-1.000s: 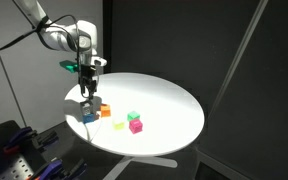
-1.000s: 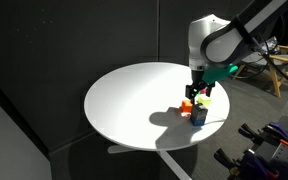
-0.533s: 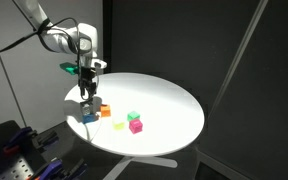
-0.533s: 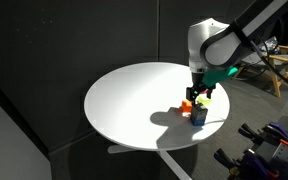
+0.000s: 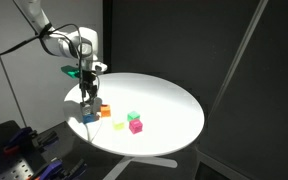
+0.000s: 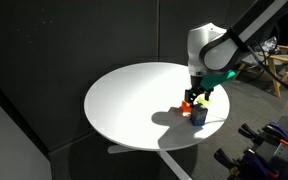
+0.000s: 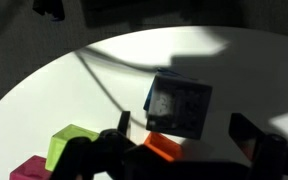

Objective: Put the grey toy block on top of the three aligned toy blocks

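Observation:
The sides of the grey toy block [image 5: 88, 110] [image 7: 179, 105] sit below, in line with the gap between the open fingers. My gripper lowers around them and closes next.
The grey toy block [image 7: 179, 105] shows in the wrist view as a dark grey cube with a strip of blue along its left edge. In both exterior views it looks stacked on the blue cube [image 5: 89, 117] [image 6: 198, 117]. My gripper [image 7: 184, 125] is open and empty, its fingers either side of the grey block and just above it [image 5: 87, 97] [image 6: 196, 99]. Three other blocks lie apart on the table: light green [image 5: 132, 117], magenta-pink [image 5: 136, 126] and pale yellow-green [image 5: 121, 125]. The wrist view shows green [image 7: 72, 145] and magenta [image 7: 29, 168] at lower left.
An orange cube [image 5: 105, 112] [image 6: 187, 106] [image 7: 164, 147] lies right beside the stack. All stand on a round white table [image 5: 169, 100] [image 6: 134, 100] near its edge. Dark curtains surround it, and equipment stands on the floor beyond.
The arm has shifted only very slightly over the stack. The gripper stays open and no block has moved.

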Controlling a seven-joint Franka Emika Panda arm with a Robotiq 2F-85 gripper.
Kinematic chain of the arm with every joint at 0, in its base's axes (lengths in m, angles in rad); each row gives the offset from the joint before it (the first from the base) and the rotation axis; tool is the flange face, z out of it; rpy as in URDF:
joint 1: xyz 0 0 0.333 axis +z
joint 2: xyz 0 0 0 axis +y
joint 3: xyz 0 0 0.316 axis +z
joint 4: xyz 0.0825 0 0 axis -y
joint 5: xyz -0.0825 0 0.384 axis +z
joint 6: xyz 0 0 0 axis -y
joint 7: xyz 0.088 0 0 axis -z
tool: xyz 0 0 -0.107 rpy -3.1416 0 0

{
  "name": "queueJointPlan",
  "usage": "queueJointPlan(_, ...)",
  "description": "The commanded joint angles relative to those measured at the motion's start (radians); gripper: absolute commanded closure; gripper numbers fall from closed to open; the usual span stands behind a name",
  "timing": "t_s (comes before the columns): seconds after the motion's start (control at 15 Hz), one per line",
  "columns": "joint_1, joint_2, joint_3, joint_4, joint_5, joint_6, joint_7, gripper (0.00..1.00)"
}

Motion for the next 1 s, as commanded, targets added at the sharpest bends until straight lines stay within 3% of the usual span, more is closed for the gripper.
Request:
queueJointPlan(0.0, 0.006, 0.013, -0.009, -0.008, 0.005, 0.047, -0.017, 0.00)
queueJointPlan(0.93, 0.010, 0.065, -0.025, 0.000, 0.007, 0.091, -0.024, 0.00)
